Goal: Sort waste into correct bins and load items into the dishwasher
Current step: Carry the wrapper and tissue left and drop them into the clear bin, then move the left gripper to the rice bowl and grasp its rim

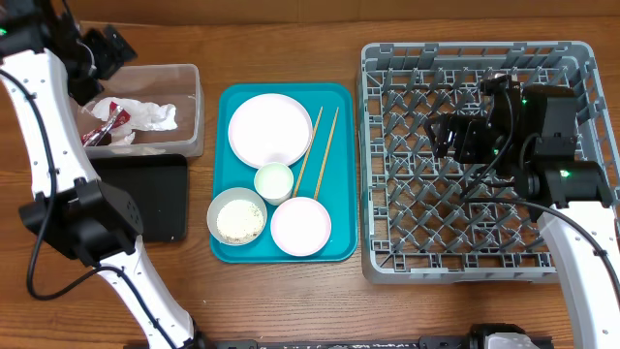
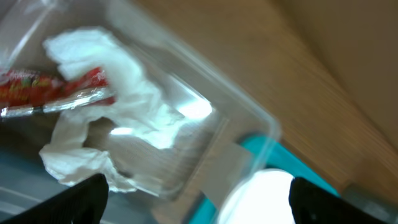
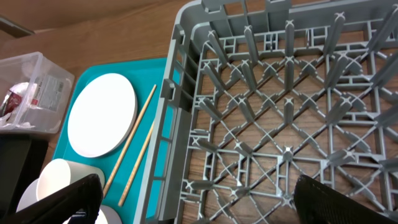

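Observation:
My left gripper needs to move back next, to the right in the overhead view, and down onto the bowl by its rim [image 1: 263, 226] beside the other bowl, since it holds rice grains.
The red snack wrapper [image 2: 50, 93] and crumpled white tissue [image 2: 127, 109] lie inside the clear tub [image 1: 189, 107]. My left gripper [image 1: 105, 47] hovers over the tub's far left corner, open and holding nothing; its black fingertips [image 2: 81, 199] stand wide apart. On the teal tray [image 1: 339, 174] are the round plate [image 1: 269, 129], a small cup [image 1: 274, 180], a bowl holding rice grains [image 1: 237, 219], another white bowl [image 1: 300, 225] and two chopsticks [image 1: 320, 150]. My right gripper [image 1: 441, 136] is open above the grey dish rack [image 1: 484, 252], which holds nothing.
The black tray [image 1: 145, 199] sits just in front of the clear tub, at the table's left. The right wrist view shows the rack's left wall [image 3: 168, 124] beside the teal tray [image 3: 158, 81], with upright pegs across the lattice floor.

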Robot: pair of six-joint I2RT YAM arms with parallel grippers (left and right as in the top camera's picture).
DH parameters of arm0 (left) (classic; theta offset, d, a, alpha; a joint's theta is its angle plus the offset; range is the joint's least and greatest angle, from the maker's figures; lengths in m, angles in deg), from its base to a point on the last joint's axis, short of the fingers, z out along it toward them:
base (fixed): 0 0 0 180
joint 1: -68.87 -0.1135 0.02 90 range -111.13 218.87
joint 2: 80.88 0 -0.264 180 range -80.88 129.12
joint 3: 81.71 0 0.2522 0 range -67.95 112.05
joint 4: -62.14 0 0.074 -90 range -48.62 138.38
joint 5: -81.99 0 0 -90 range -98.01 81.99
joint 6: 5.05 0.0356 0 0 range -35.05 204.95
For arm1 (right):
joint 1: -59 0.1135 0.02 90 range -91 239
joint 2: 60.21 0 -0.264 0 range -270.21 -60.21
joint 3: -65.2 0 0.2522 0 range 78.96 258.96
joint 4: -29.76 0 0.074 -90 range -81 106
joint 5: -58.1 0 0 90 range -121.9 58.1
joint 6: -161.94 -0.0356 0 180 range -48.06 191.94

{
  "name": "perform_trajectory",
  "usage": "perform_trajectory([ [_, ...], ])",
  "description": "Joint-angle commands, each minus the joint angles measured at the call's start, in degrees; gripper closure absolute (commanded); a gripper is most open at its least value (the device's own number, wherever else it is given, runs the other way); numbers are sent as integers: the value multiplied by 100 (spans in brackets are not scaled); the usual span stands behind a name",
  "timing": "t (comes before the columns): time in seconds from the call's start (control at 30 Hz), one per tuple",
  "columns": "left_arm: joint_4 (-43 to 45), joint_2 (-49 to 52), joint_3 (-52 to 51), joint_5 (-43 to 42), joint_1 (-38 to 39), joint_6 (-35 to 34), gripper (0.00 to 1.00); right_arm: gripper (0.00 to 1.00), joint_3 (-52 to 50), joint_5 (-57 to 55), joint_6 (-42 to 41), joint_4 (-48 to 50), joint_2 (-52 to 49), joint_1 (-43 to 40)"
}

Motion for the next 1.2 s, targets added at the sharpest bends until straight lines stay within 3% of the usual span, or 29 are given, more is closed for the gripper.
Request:
perform_trajectory([
  [0.0,-807,-404,1134,-715,225,1213,7,0,111,-26,-15,17,15,-33],
  [0.1,-1749,-791,1342,-691,459,1875,7,0,111,-24,-17,17,15,-33],
  [0.13,-1749,-920,1235,-671,522,1950,12,0,111,-24,-15,15,15,-33],
  [0.23,-1749,-1401,684,-669,769,1952,12,0,111,-24,-17,-7,15,-33],
  [0.3,-1749,-2284,-577,-219,1246,2015,12,0,111,-26,-15,-48,15,-33],
  [0.47,-1720,-3340,-2601,17,2179,2267,12,0,111,-26,-15,-44,15,-33],
  [0.53,-1427,-3331,-3377,20,2756,2583,11,0,111,-24,-17,-46,15,-33],
  [0.67,214,-3104,-5233,297,3593,2621,16,0,111,15,-15,-72,15,-33],
  [0.8,538,-2656,-5440,824,3665,2446,26,0,111,15,-15,-72,15,-33],
  [0.93,730,-2308,-5440,1589,3661,1657,33,0,111,15,-17,-87,15,-33],
  [1.1,684,-2297,-5440,1410,3659,1340,46,0,111,15,-15,-90,15,-33],
  [1.17,455,-2321,-5434,1429,3641,721,49,0,111,13,-15,-87,15,-33],
])
